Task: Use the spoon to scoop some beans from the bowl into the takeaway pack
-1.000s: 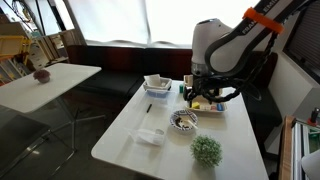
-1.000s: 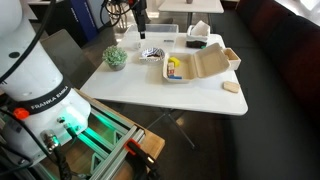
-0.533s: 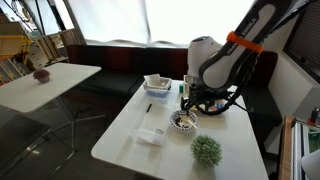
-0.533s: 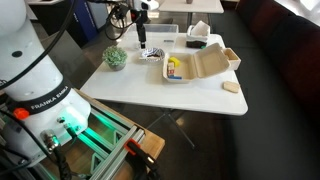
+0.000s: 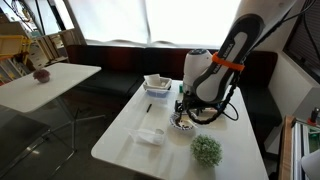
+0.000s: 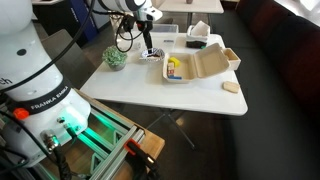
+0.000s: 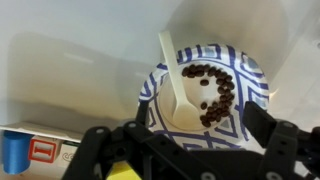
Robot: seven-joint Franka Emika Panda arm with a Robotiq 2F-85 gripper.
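The spoon's handle (image 7: 176,80) is below my gripper and within the left-to-right span of its open fingers in the wrist view, so next I need to lower my gripper and close its fingers around the handle.
The bowl (image 7: 205,92) has a blue-patterned rim and a white inside, with dark beans (image 7: 218,95) in an arc along its right side. A white spoon (image 7: 172,75) lies in it, handle pointing up and out over the rim. My gripper (image 7: 180,125) hangs open just above the bowl, one black finger on each side, touching nothing. In both exterior views the gripper (image 5: 184,106) (image 6: 149,44) sits low over the bowl (image 5: 184,122) (image 6: 153,54). The beige takeaway pack (image 6: 197,66) stands open beside the bowl, with yellow bits inside.
A green plant ball (image 5: 207,151) (image 6: 116,57) stands near the bowl. A flat clear container (image 5: 150,136) lies towards the table's front. A white tray (image 5: 157,85) sits at the back. A small tan piece (image 6: 231,88) lies by the table edge.
The arm has come down close above the bowl. The jaws have stayed open and the spoon has not moved.
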